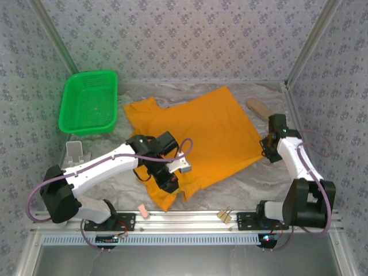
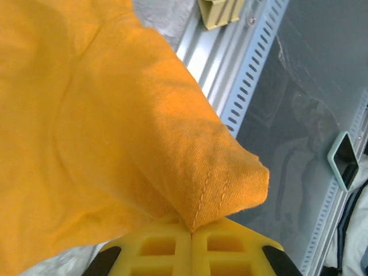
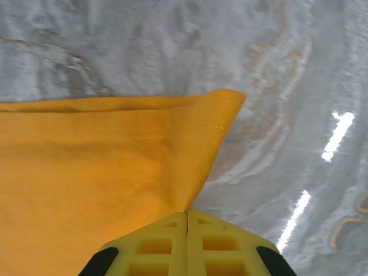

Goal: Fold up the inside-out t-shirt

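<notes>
My left gripper next carries the stitched hem corner outward and releases it over the t-shirt's still unfolded body.
The orange-yellow inside-out t-shirt lies spread across the middle of the table, plain side up. My left gripper sits at the shirt's near left part, shut on a stitched hem corner that bunches up from its yellow fingertips. At the shirt's right edge my right gripper is shut on the cloth; in the right wrist view the t-shirt runs into the closed yellow fingertips, a hemmed corner lying just beyond.
A green plastic basket stands at the back left. A tan wooden piece lies at the back right. Small clips and a pink bit rest on the metal rail at the near edge. Patterned walls enclose the table.
</notes>
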{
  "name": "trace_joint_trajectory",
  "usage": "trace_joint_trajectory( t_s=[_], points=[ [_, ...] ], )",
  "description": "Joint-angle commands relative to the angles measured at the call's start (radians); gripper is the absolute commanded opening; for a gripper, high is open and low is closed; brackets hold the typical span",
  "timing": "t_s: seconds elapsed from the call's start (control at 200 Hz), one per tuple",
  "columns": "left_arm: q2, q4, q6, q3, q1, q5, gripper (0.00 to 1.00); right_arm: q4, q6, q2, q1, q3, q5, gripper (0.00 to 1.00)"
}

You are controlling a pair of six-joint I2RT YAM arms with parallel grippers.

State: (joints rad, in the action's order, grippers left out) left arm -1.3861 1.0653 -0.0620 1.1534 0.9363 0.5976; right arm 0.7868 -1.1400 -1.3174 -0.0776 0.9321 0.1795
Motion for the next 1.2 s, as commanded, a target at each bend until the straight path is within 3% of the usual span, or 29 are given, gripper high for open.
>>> trace_joint_trajectory(
  t_s=[0.0, 0.455, 0.51, 0.565, 0.605, 0.685, 0.735, 0.824, 0.849, 0.864, 1.014, 1.194],
  points=[
    [-0.053, 0.139, -0.158, 0.072, -0.03, -0.053, 0.0, 0.022, -0.047, -0.093, 0.027, 0.093, 0.036, 0.0],
    [-0.377, 0.239, -0.4, 0.389, -0.41, -0.106, 0.0, 0.013, -0.095, -0.597, 0.107, 0.577, -0.071, 0.0],
    [-0.43, 0.207, -0.403, 0.425, -0.457, -0.158, 0.0, 0.031, -0.099, -0.663, 0.125, 0.644, -0.087, 0.0],
    [-0.464, 0.146, -0.399, 0.452, -0.497, -0.211, 0.1, 0.033, -0.102, -0.709, 0.137, 0.687, -0.093, 0.0],
    [-0.476, 0.071, -0.33, 0.459, -0.533, -0.286, 0.32, 0.031, -0.099, -0.733, 0.144, 0.708, -0.085, 0.12],
    [-0.483, -0.021, -0.194, 0.5, -0.594, -0.376, 0.38, 0.016, -0.073, -0.745, 0.146, 0.722, -0.096, 0.41],
    [-0.462, -0.07, -0.06, 0.504, -0.621, -0.428, 0.42, 0.005, -0.045, -0.726, 0.144, 0.704, -0.1, 0.5],
    [-0.363, -0.156, 0.137, 0.408, -0.652, -0.444, 0.49, -0.019, 0.024, -0.653, 0.144, 0.627, -0.082, 0.54],
    [-0.324, -0.174, 0.184, 0.36, -0.651, -0.426, 0.67, -0.022, 0.044, -0.625, 0.145, 0.597, -0.074, 0.55],
    [-0.3, -0.182, 0.212, 0.33, -0.65, -0.407, 0.71, -0.024, 0.057, -0.606, 0.145, 0.578, -0.072, 0.55],
    [-0.088, -0.237, 0.483, -0.01, -0.599, -0.286, 0.74, -0.072, 0.245, -0.441, 0.183, 0.382, -0.084, 0.61],
    [0.027, -0.284, 0.724, -0.26, -0.5, -0.286, 0.71, -0.07, 0.381, -0.317, 0.277, 0.183, -0.084, 0.64]
  ],
)
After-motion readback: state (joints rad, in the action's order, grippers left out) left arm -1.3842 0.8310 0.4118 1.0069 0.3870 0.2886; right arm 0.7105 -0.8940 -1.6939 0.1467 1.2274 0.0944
